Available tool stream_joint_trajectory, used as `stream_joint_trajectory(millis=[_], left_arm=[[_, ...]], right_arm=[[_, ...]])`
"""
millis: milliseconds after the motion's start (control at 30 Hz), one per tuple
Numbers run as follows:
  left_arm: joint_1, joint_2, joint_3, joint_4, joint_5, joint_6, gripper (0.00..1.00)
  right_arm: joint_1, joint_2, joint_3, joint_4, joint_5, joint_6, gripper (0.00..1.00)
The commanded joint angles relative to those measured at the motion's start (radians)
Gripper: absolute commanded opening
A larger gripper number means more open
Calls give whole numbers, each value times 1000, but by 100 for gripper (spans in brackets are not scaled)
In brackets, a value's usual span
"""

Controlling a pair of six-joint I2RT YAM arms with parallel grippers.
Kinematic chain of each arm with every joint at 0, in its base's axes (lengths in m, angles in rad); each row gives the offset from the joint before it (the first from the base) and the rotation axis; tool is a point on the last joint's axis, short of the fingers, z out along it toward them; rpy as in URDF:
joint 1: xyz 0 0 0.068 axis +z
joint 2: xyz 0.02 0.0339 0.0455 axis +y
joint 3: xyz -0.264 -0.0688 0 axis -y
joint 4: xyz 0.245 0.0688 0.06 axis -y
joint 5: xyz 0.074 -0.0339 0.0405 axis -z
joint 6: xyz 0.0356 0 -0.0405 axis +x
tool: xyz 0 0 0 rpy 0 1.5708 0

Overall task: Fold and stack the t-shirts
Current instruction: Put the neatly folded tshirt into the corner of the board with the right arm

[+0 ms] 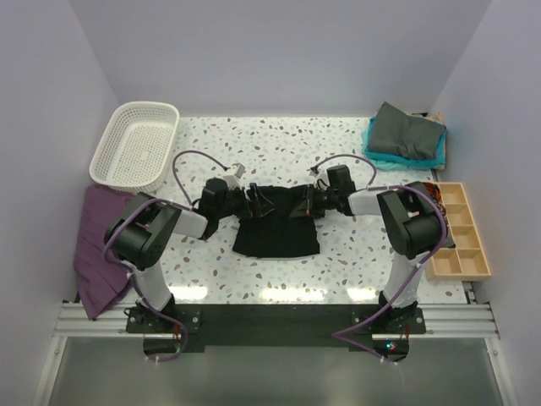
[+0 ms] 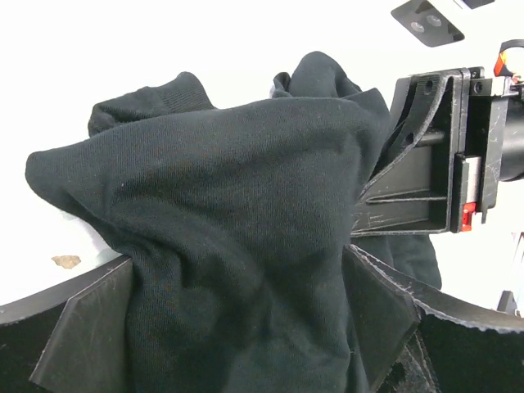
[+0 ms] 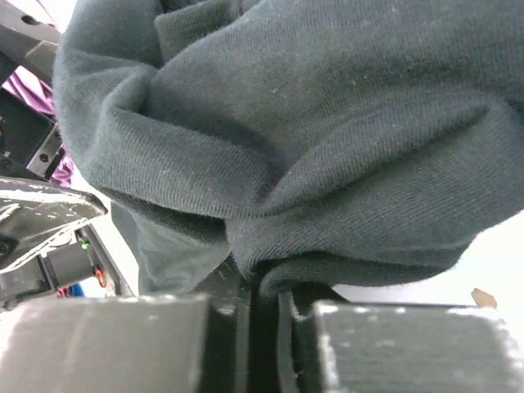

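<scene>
Next, my right gripper lifts outward and releases the black t-shirt [image 1: 277, 224] over the dark grey t-shirt [image 1: 407, 131], which lies outward and to its right in the top view.
The black t-shirt [image 1: 277, 224] lies partly folded at the table's middle, its far edge raised between my two grippers. My left gripper [image 1: 254, 201] is at the shirt's far left; in its wrist view a thick bunch of black fabric [image 2: 237, 246] fills the gap between its fingers [image 2: 90, 327]. My right gripper [image 1: 306, 201] is at the far right, shut on a fold of the same shirt [image 3: 295, 164]. The dark grey t-shirt [image 1: 407, 131] lies on the teal one [image 1: 390, 157] at the back right. The black shirt's white label is hidden.
A white lattice basket [image 1: 135, 144] stands at the back left. A purple cloth [image 1: 95, 245] hangs over the left table edge. A wooden compartment tray [image 1: 458, 230] sits at the right edge, beside the right arm.
</scene>
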Motion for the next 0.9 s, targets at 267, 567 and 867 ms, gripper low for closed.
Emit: stream_joint_trajectory(millis=[267,567,867], left_arm=[[-1,-58,-15,-186,-33,32,97],[-1,-198,46,-310,-51,89,99],[-1,-201,68,-294,6,75,99]], right_arm=[[-5,-209,205,-433,447,-144,0],[-136,-179,521,-527,637,-202,0],[-176,35,869,-408,1094,-280,0]])
